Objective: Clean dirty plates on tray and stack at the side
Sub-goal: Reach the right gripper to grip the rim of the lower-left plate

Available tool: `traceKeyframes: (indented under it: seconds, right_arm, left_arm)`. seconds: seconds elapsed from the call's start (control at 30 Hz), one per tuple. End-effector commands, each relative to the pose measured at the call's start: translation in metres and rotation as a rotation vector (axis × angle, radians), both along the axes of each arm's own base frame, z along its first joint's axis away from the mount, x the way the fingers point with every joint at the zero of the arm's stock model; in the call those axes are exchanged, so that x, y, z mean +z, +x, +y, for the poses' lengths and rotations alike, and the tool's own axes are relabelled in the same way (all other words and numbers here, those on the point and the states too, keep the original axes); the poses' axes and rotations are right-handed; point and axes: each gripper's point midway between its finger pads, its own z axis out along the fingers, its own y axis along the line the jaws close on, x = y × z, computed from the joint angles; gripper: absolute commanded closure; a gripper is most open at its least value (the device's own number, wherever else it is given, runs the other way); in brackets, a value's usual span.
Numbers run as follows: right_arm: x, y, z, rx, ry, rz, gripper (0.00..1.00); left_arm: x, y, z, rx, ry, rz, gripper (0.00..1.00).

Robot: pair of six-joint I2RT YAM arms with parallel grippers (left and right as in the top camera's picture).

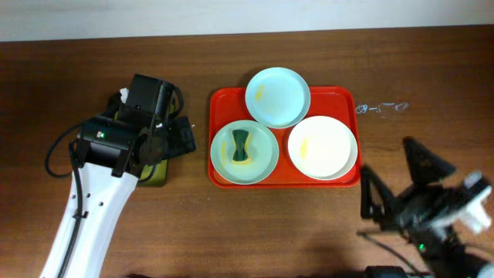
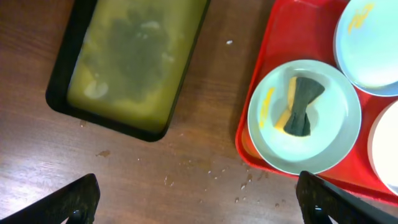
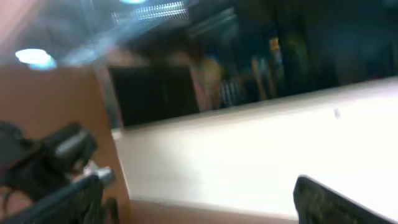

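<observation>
My right gripper tips down and moves over the tray onto the sponge plate's rim next. The sponge leaves the sponge plate's rim [image 1: 276,147] by the white plate [image 1: 323,147] clear.
The red tray [image 1: 221,102] lies mid-table with three plates on it. A mint-blue plate [image 1: 278,96] sits at the back and a white plate [image 1: 323,147] with a yellow smear at the right. A second mint-blue plate [image 1: 262,158], front left, carries a dark green and yellow sponge [image 1: 241,147]. In the left wrist view that plate [image 2: 329,134], the sponge [image 2: 300,107] and the tray [image 2: 267,56] lie to the right. My left gripper [image 2: 199,208] hangs open above bare wood left of the tray. My right gripper [image 1: 397,179] stands open near the front right, holding nothing.
A black tray [image 2: 62,81] of yellow-green liquid lies left of the red tray, partly under my left arm [image 1: 116,147]. Water drops [image 2: 249,177] dot the wood beside the red tray. The right wrist view is blurred and tilted up toward the room.
</observation>
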Motion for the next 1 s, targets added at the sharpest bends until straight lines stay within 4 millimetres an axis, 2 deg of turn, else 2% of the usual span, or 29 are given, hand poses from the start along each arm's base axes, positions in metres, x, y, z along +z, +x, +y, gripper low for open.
traceKeyframes:
  seconds: [0.0,0.03,0.07,0.13,0.17,0.2,0.23,0.27,0.3,0.33,0.4,0.47,0.5,0.6,0.67,0.7,0.8,0.97]
  right_arm:
    - [-0.007,0.045,0.013,0.090,-0.163,0.314,0.02]
    - [-0.009,0.058,0.027,0.206,-0.145,0.426,0.02]
    - [-0.009,0.059,0.048,0.391,-0.105,0.498,0.02]
    - [-0.014,0.065,0.070,0.625,-0.053,0.560,0.02]
    - [-0.028,0.080,0.078,0.711,-0.016,0.623,0.28]
    - [-0.066,0.104,0.086,0.683,-0.023,0.753,0.36]
    - [-0.089,0.115,0.088,0.614,-0.050,0.829,0.39]
    - [-0.127,0.132,0.088,0.471,-0.123,0.940,0.44]
    - [-0.168,0.146,0.087,0.315,-0.215,1.052,0.44]
    - [-0.196,0.153,0.091,0.245,-0.277,1.118,0.41]
    - [-0.233,0.159,0.105,0.236,-0.348,1.218,0.36]
    - [-0.273,0.175,0.115,0.235,-0.387,1.327,0.36]
    - [-0.291,0.184,0.113,0.209,-0.408,1.359,0.43]
    - [-0.336,0.200,0.107,0.163,-0.487,1.392,0.50]
    - [-0.352,0.203,0.115,0.222,-0.529,1.374,0.59]
    - [-0.354,0.203,0.117,0.226,-0.534,1.374,0.60]
    - [-0.364,0.200,0.122,0.246,-0.579,1.372,0.59]
    - [-0.378,0.198,0.116,0.214,-0.616,1.397,0.59]
  left_arm:
    - [-0.001,0.003,0.003,0.010,0.012,-0.005,0.01]
    - [-0.001,0.003,0.003,0.010,0.012,-0.004,0.01]
    - [-0.001,0.003,0.003,0.010,0.012,-0.003,0.01]
    - [-0.001,0.003,0.003,0.010,0.012,-0.004,0.01]
    - [-0.001,0.003,0.002,0.011,0.012,-0.004,0.01]
    - [-0.001,0.004,0.002,0.010,0.011,-0.007,0.01]
    - [-0.001,0.004,0.002,0.010,0.011,-0.007,0.01]
    - [-0.001,0.004,0.002,0.010,0.011,-0.006,0.01]
    - [-0.001,0.004,0.002,0.010,0.010,-0.005,0.01]
    - [-0.001,0.004,0.002,0.009,0.008,-0.006,0.01]
    - [0.000,0.006,0.001,0.009,0.006,-0.014,0.01]
    - [0.002,0.009,0.000,0.009,0.000,-0.031,0.01]
    - [0.002,0.010,0.000,0.009,-0.002,-0.035,0.01]
    - [0.002,0.011,0.000,0.009,-0.002,-0.038,0.01]
    - [0.001,0.012,-0.001,0.009,-0.003,-0.040,0.01]
    - [0.000,0.012,-0.001,0.010,-0.003,-0.039,0.01]
    - [-0.011,0.017,-0.007,0.000,-0.022,-0.030,0.01]
    - [-0.037,0.023,-0.017,-0.017,-0.045,0.041,0.01]
